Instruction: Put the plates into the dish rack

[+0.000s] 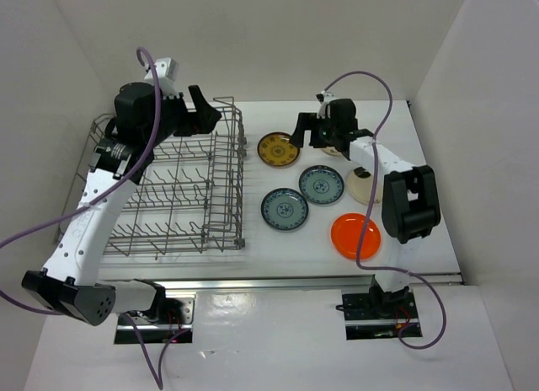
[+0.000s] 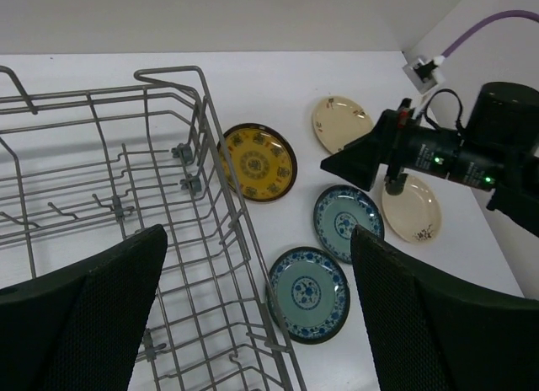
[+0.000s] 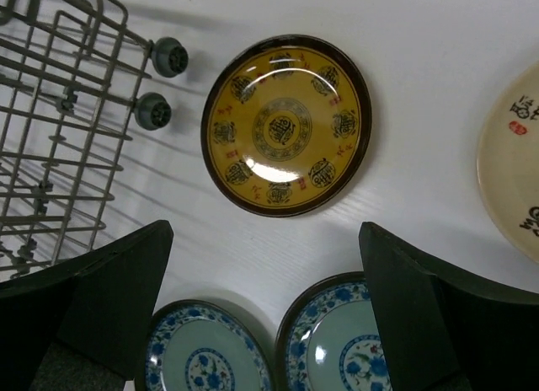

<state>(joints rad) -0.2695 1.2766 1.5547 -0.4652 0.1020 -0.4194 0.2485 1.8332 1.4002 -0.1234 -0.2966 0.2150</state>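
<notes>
The brown-yellow plate point(image 1: 279, 149) lies below my right gripper and to its left in the top view, so I need to go down that way onto the plate's rim, clear of the wheels.
The grey wire dish rack point(image 1: 226, 189) stands on the left and holds no plates. On the white table to its right lie a brown-yellow plate point(image 1: 279, 149), two blue-green plates point(image 1: 321, 184) point(image 1: 285, 209), an orange plate point(image 1: 355, 236) and two cream plates point(image 1: 362, 189) partly under the right arm. My left gripper point(image 1: 202, 111) is open and empty above the rack's far right corner point(image 2: 221, 168). My right gripper point(image 1: 305, 131) is open and empty above the table, just right of the brown-yellow plate point(image 3: 286, 125). The left wrist view shows both cream plates point(image 2: 341, 124) point(image 2: 413, 210).
White walls enclose the table at the back and both sides. The rack's two grey wheels point(image 3: 160, 83) sit close to the brown-yellow plate. The right arm's elbow point(image 1: 410, 204) hangs over the table's right side, near the orange plate.
</notes>
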